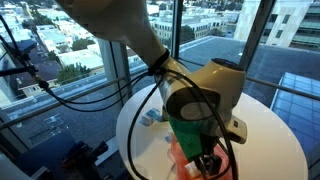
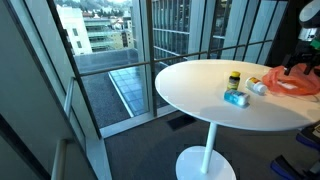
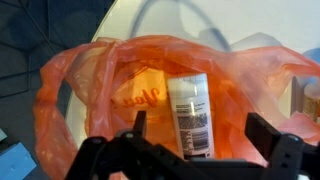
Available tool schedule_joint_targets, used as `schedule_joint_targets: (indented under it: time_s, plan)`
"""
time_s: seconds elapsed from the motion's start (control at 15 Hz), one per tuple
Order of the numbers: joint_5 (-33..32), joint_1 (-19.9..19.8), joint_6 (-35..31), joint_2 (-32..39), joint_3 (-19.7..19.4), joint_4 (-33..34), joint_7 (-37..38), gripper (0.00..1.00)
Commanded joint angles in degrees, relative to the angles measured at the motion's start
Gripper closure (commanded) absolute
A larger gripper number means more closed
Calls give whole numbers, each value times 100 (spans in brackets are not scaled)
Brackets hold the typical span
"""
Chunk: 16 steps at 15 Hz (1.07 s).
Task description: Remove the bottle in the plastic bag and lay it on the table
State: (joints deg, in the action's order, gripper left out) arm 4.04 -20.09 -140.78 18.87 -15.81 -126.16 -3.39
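The white bottle (image 3: pixel 192 117) is already lined up below the gap between my fingers, so I need to lower my gripper into the orange bag next and close it on the sides of the bottle.
A white bottle (image 3: pixel 192 115) with a printed label lies inside a crumpled orange plastic bag (image 3: pixel 110 80) on the round white table. In the wrist view my gripper (image 3: pixel 200 125) is open just above the bag, one finger on each side of the bottle, not touching it. In both exterior views the bag (image 1: pixel 178 150) (image 2: pixel 290 83) lies under the gripper (image 1: pixel 207 160) (image 2: pixel 303 62); the bottle inside is partly visible there.
The white table (image 2: pixel 200 95) stands on one pedestal next to glass walls. On it near the bag are a small yellow-capped bottle (image 2: pixel 234 79), a teal object (image 2: pixel 236 98) and a white container (image 2: pixel 256 88). The arm and cables cover much of the table (image 1: pixel 270 150).
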Motion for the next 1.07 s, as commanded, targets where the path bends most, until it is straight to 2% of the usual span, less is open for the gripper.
schedule_joint_targets:
  time_s: [0.0, 1.0]
  plan:
    - [171, -135, -27, 354, 105, 347, -325, 0]
    - [99, -232, -341, 1025, 166, 671, -284, 0]
